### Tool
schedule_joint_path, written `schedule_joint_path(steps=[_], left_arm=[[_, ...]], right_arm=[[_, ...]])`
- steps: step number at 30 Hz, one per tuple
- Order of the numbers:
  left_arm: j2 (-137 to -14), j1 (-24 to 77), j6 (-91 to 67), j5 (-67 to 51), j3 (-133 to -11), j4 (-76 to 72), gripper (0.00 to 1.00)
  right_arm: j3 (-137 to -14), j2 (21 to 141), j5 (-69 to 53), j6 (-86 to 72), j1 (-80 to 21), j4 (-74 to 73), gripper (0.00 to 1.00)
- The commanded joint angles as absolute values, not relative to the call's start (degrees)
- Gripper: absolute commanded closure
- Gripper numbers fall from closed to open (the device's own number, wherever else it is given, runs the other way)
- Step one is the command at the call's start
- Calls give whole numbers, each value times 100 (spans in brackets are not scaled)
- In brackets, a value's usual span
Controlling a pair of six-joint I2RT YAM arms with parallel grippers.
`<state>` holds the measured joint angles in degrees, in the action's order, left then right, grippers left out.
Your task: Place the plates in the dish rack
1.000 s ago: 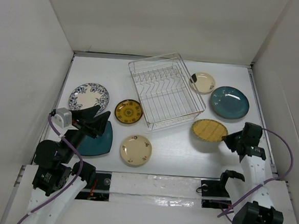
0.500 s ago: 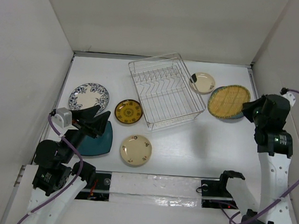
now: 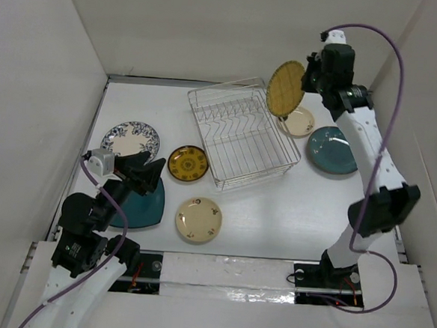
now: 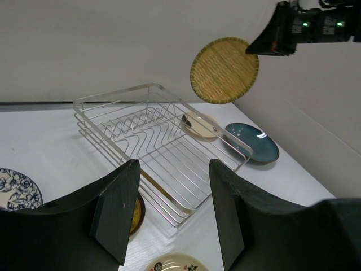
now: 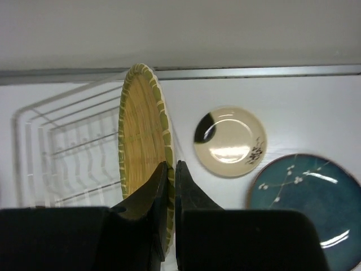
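My right gripper should turn next, move over the rack's far corner by the cream plate, lower the tan plate (image 3: 285, 88) and release it, as the wire slots are empty.
My right gripper (image 3: 307, 79) (image 5: 171, 166) is shut on the rim of the tan grid-patterned plate (image 3: 285, 88) (image 5: 138, 130). It holds the plate on edge, high above the far right corner of the silver wire dish rack (image 3: 239, 132) (image 5: 56, 147). The rack holds no plates. The plate also shows in the left wrist view (image 4: 224, 70), above the rack (image 4: 152, 135). My left gripper (image 3: 147, 170) (image 4: 174, 164) is open and empty over the squarish dark teal plate (image 3: 144, 204).
On the table lie a blue-white floral plate (image 3: 130, 141), a yellow patterned plate (image 3: 188, 163), a cream plate (image 3: 198, 220) near the front, another cream plate (image 3: 296, 122) (image 5: 229, 141) and a round teal plate (image 3: 335, 150) (image 5: 307, 197) right of the rack. White walls enclose the table.
My right arm has swung the tan plate from low at the near right, over the teal plate, up to the rack's far right corner, turning it from flat to on edge. My left gripper barely shifted.
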<state>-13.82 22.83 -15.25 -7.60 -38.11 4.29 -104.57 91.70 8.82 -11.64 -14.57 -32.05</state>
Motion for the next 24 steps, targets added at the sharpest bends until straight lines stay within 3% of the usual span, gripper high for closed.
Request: schedule_joint_path(steps=[1, 7, 9, 24], left_arm=[[-1599, 2320, -1477, -686, -3885, 246, 51], [-1907, 2320, -1441, -580, -3911, 299, 52], [-2004, 2259, -1433, -571, -3911, 290, 52], [-2241, 2074, -1415, -668, -3902, 237, 52]], right_arm=[[-11731, 9970, 1632, -2, -1661, -2804, 100], [-13813, 11696, 2258, 877, -1846, -3225, 100], [-13991, 12066, 2276, 1010, -1915, -3165, 100], [-13246, 12419, 2092, 1090, -2145, -2629, 100]])
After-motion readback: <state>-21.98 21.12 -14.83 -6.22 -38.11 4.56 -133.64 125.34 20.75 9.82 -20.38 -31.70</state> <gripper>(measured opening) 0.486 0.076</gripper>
